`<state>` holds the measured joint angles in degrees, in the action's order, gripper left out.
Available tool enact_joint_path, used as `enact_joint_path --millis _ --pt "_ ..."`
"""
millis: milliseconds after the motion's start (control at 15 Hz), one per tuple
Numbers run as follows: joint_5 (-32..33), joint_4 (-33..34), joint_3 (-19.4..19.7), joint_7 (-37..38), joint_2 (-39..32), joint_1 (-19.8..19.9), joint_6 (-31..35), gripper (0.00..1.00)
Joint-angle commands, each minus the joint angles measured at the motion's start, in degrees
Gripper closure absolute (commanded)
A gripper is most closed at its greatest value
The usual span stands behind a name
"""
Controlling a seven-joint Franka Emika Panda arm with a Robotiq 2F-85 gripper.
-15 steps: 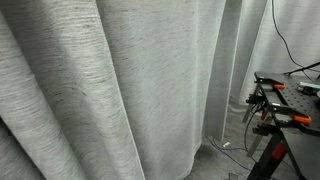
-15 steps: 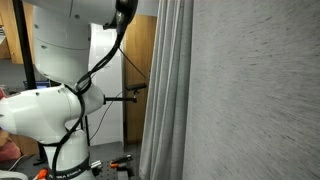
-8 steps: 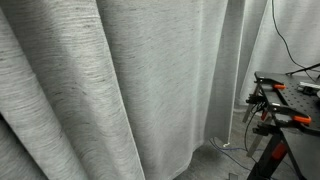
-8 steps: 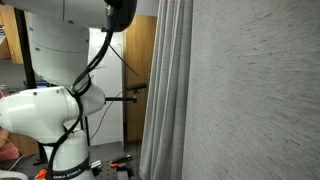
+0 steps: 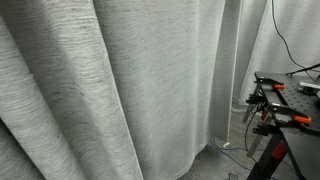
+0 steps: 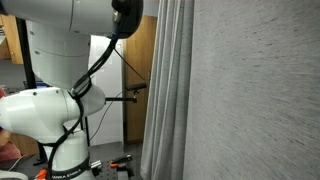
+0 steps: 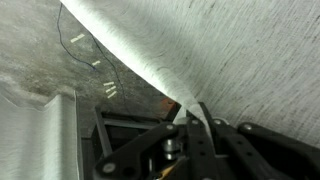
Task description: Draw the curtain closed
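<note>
The curtain's broad part (image 5: 165,70) (image 7: 262,50) is to the right in the wrist view. My gripper should next pull the curtain's pinched edge that way and let go of the edge.
The curtain (image 5: 130,80) is light-grey woven fabric with fine horizontal streaks and deep vertical folds; it fills most of both exterior views (image 6: 250,90). In the wrist view the curtain (image 7: 220,50) sweeps across the top and narrows to a pinched edge between my fingers. My gripper (image 7: 190,118) is shut on that edge. The gripper itself is hidden in both exterior views; only the white arm (image 6: 55,100) shows beside the curtain.
A paler, smoother curtain (image 5: 290,40) hangs at the back. A black table (image 5: 290,100) with orange-handled clamps and cables stands beside it. A wooden door (image 6: 135,70) and a black vertical pole are behind the arm. The floor shows in the wrist view (image 7: 40,50).
The arm's upper link has shifted slightly toward the curtain in the exterior view. The curtain folds look almost unchanged.
</note>
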<state>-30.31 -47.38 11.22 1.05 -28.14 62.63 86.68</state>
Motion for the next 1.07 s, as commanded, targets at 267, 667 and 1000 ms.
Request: enact_joint_path --millis 267,667,1000 --pt "10.3 -1.3 0.2 -11.1 1.6 -6.6 0.7 1.0" --pt "18.4 -4.9 -0.4 -18.9 5.2 -14.4 3.5 1.0" --pt "24.8 -10.8 -1.1 -23.2 10.5 -22.1 5.8 1.0"
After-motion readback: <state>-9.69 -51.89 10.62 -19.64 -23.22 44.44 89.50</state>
